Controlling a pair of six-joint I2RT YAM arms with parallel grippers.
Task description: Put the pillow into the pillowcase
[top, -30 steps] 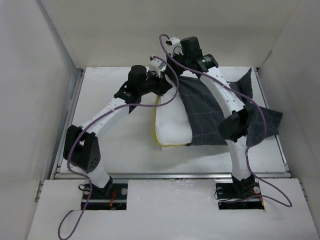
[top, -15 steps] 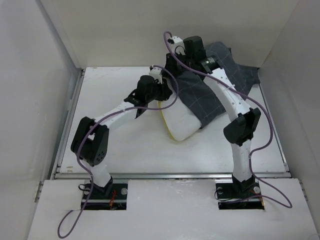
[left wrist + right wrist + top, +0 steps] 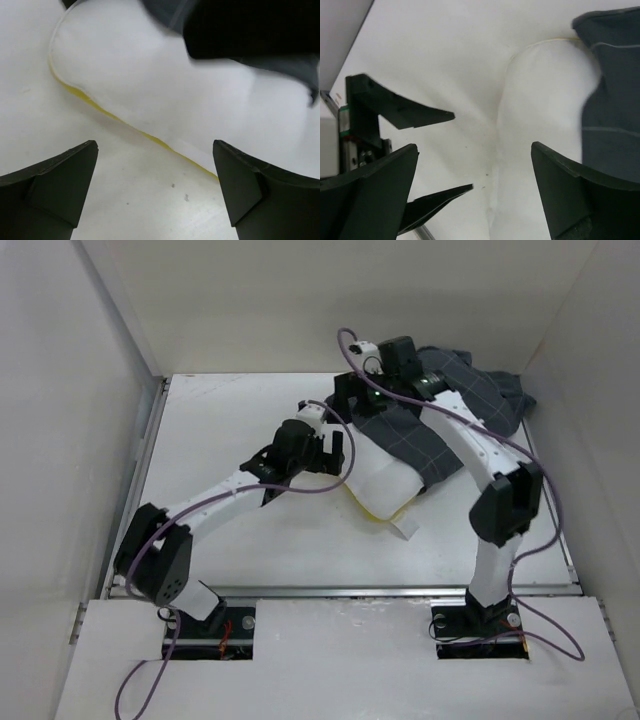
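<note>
The pillow's uncovered near end [image 3: 381, 506] is below my left gripper and to its right in the top view, so my left gripper should go down there next and pinch it.
The white pillow [image 3: 385, 483] lies mid-table with its yellow edge band [image 3: 372, 512] and small tag [image 3: 405, 528] at the near end. Its far end is inside the dark checked pillowcase [image 3: 432, 443], which bunches up against the back right wall. My left gripper [image 3: 338, 455] is open just left of the pillow. In the left wrist view the left gripper [image 3: 154, 146] hangs over the table beside the pillow [image 3: 150, 75]. My right gripper [image 3: 352, 410] is open above the pillow's far left corner. In the right wrist view the right gripper [image 3: 474, 147] holds nothing, with the pillow [image 3: 545, 100] and the pillowcase [image 3: 615, 100] below it.
White walls close in the table [image 3: 220, 420] on the left, back and right. A metal rail [image 3: 340, 590] runs along its near edge. Purple cables [image 3: 330, 485] loop off both arms. The left gripper's fingers [image 3: 405, 112] show in the right wrist view, close to the right gripper.
Both grippers have gone from shut to open and let go of the pillowcase. The pillow has swung to the right and the case to the back, and the case has bunched at the back wall.
</note>
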